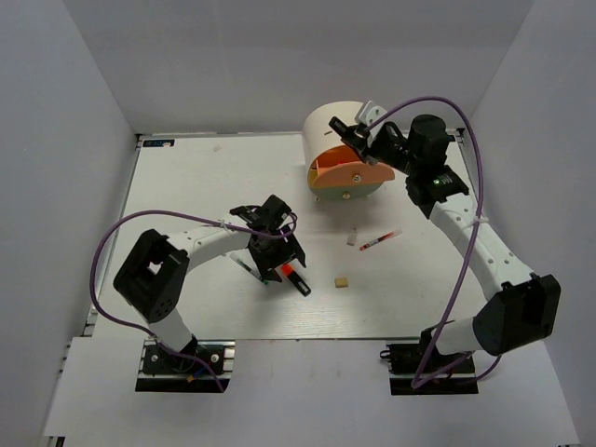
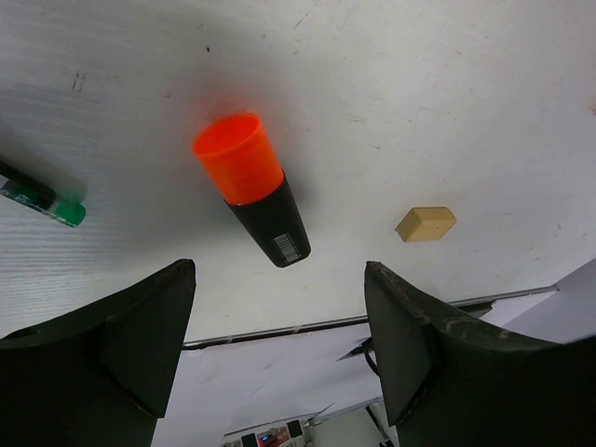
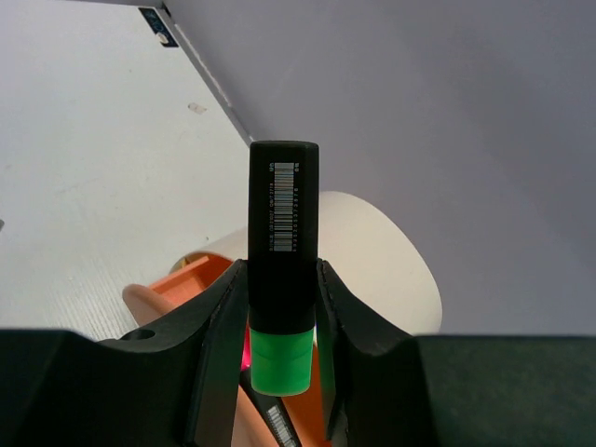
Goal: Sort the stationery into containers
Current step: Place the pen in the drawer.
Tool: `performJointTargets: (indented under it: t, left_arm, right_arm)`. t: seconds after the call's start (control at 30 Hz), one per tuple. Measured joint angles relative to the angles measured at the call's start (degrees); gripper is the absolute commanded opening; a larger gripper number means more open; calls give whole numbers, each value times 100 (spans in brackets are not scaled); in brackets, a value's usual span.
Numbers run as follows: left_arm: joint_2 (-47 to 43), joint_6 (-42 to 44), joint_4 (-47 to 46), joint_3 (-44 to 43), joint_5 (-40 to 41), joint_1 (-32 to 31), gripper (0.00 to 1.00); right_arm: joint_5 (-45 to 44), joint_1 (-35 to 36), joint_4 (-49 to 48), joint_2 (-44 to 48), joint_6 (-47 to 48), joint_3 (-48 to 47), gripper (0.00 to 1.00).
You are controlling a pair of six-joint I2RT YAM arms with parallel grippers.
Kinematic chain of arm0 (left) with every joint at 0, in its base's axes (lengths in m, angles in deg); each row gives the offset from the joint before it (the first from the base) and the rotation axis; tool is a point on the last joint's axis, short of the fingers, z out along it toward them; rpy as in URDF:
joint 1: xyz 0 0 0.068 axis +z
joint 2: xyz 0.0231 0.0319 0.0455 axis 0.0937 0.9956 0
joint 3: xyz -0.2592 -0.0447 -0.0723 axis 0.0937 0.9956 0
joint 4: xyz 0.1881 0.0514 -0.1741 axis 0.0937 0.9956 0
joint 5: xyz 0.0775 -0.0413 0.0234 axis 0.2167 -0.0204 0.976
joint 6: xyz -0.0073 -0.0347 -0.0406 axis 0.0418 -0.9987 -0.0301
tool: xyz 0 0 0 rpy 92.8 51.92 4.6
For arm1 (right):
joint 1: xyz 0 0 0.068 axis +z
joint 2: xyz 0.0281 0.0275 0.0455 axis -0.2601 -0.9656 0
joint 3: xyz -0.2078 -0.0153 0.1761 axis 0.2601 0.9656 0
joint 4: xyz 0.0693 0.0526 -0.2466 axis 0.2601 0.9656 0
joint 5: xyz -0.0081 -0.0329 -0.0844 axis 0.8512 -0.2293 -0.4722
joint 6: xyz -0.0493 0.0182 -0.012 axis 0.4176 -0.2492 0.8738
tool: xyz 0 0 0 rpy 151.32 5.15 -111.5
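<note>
The right gripper lowers the black highlighter toward the drawer's opening (image 3: 305,410) and releases it next. The orange drawer (image 3: 172,279) stands open below with a highlighter already inside.
My right gripper (image 3: 282,312) is shut on a black highlighter (image 3: 282,209) with a green end, held at a slant over the open orange drawer (image 3: 172,279) of the cream drum organiser (image 3: 377,247). Another highlighter (image 3: 279,424) lies in that drawer, with a pink glow beside it. From above, the right gripper (image 1: 358,142) sits at the organiser (image 1: 337,126). My left gripper (image 2: 279,279) is open, hovering just above an orange-ended highlighter (image 2: 250,182) that lies on the table; the top view shows this gripper (image 1: 277,253) mid-table. A tan eraser (image 2: 426,223) lies to the right of that highlighter.
A thin white pen (image 1: 380,240) with red marking and a small whitish eraser (image 1: 352,239) lie in front of the organiser. The tan eraser (image 1: 342,280) lies nearer the front edge. A dark green-tipped item (image 2: 39,196) rests left of the orange highlighter. Grey walls surround the table.
</note>
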State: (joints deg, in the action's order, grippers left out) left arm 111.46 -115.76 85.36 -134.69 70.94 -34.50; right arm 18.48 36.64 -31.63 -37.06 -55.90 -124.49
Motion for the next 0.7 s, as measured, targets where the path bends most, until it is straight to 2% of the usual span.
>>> performJointTargets:
  t: [0.13,0.33,0.57,0.7]
  left_arm:
    - [83,-42,-72,28,-37,-13,83]
    - [195,-61,-144,66,-94,-50,83]
    - [317,-74,-197,68,-142,-50,84]
    - [398,-76,-199,68,-164,-50,84]
  right_arm:
    - [404,-249,9,-216,129,-11,2]
    - [1139,-551,356,-678,339,-319,12]
    - [1541,-778,870,-1012,531,-697,37]
    - [1635,-850,1056,-1099,581,-708,46]
